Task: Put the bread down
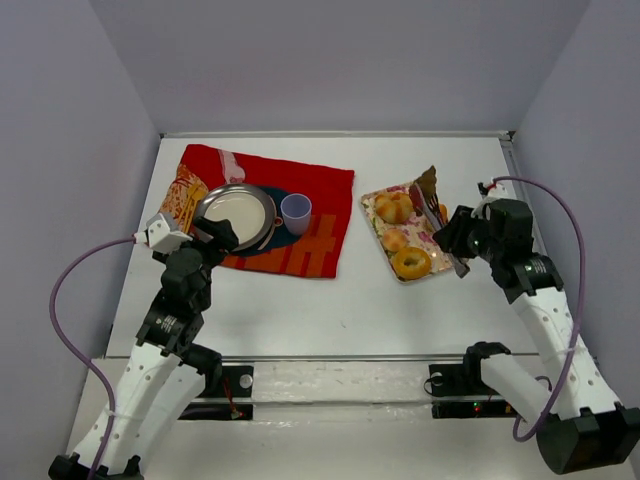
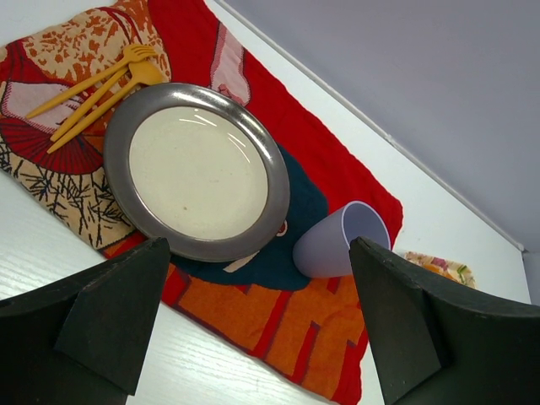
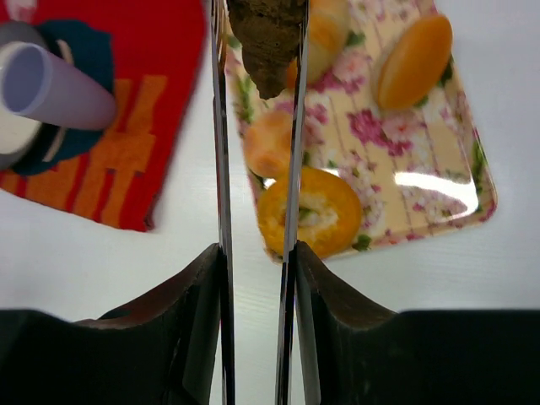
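Observation:
My right gripper should swing to the left in the top view and lower the bread (image 1: 428, 182) onto the metal plate's far part (image 1: 235, 201), because the metal plate is empty.
My right gripper (image 3: 257, 253) is shut on a pair of metal tongs (image 3: 221, 169), and the tongs pinch a dark brown piece of bread (image 3: 266, 38) at their tips. The bread (image 1: 428, 182) hangs over the far part of the flowered tray (image 1: 385, 245). On the tray lie a ring-shaped bun (image 3: 312, 211), a round bun (image 1: 395, 207) and more orange buns. A metal plate (image 2: 198, 169) sits empty on the red cloth (image 1: 310, 190) at the left. My left gripper (image 2: 257, 245) is open and empty, just in front of the plate (image 1: 237, 215).
A lilac cup (image 2: 342, 240) stands on the cloth right of the plate. Yellow plastic cutlery (image 2: 93, 93) lies on the patterned cloth left of the plate. Grey walls enclose the table on three sides.

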Motion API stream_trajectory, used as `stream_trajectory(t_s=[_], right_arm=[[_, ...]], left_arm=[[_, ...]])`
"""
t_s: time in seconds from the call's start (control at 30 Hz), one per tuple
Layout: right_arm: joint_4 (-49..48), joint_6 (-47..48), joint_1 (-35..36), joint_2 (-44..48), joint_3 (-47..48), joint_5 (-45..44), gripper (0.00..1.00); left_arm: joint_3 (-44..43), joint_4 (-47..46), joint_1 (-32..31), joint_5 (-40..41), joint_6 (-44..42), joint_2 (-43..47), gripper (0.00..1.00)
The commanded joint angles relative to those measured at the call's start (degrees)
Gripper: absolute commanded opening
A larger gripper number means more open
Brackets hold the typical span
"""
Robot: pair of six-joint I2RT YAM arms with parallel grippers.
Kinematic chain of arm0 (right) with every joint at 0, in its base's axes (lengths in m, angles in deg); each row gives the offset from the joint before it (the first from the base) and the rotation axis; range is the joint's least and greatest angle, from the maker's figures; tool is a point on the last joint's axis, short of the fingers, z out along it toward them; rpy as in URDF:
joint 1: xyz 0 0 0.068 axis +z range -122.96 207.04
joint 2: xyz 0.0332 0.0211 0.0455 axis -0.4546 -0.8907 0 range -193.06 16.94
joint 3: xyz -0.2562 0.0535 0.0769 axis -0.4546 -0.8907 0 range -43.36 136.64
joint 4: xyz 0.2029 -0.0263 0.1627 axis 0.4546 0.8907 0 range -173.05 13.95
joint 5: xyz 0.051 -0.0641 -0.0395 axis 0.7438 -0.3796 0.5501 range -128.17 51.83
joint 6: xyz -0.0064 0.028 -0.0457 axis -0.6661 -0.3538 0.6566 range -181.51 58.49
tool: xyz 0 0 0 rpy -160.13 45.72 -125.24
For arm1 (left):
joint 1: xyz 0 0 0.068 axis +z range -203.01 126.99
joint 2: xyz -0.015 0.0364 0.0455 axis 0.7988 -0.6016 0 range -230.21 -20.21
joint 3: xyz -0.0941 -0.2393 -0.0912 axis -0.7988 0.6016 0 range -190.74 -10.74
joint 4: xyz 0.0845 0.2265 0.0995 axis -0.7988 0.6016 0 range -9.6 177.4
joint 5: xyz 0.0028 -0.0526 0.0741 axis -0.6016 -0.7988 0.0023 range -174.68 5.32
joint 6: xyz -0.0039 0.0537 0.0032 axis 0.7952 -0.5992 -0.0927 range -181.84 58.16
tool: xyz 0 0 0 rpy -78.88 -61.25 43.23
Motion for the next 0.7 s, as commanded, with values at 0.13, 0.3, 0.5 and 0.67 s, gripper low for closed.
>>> stream_trajectory(t_s=[0.13,0.3,0.5,0.67], right_arm=[[-9.6,2.8,13.3,-0.7,12.3,9.4,0.14],[-12.5,8.4,35.4,-18.8,23.9,-1.4,0.15],[-14.4,11.1,39.4,-47.1,46.8,-1.0,0.18],[-10.8,10.6,41.4,-64.5,66.2,-2.5,0.18]], left_arm=[[-0.7,-1.4,-0.2,1.9,0.4,0.6,0.99],[-1.3,0.3,-0.2,4.6,2.2,0.2,0.99],[-2.2,5.5,-0.2,10.0,7.2,0.8,0.99],[-1.5,6.8,-0.2,11.9,9.2,5.2,0.99]])
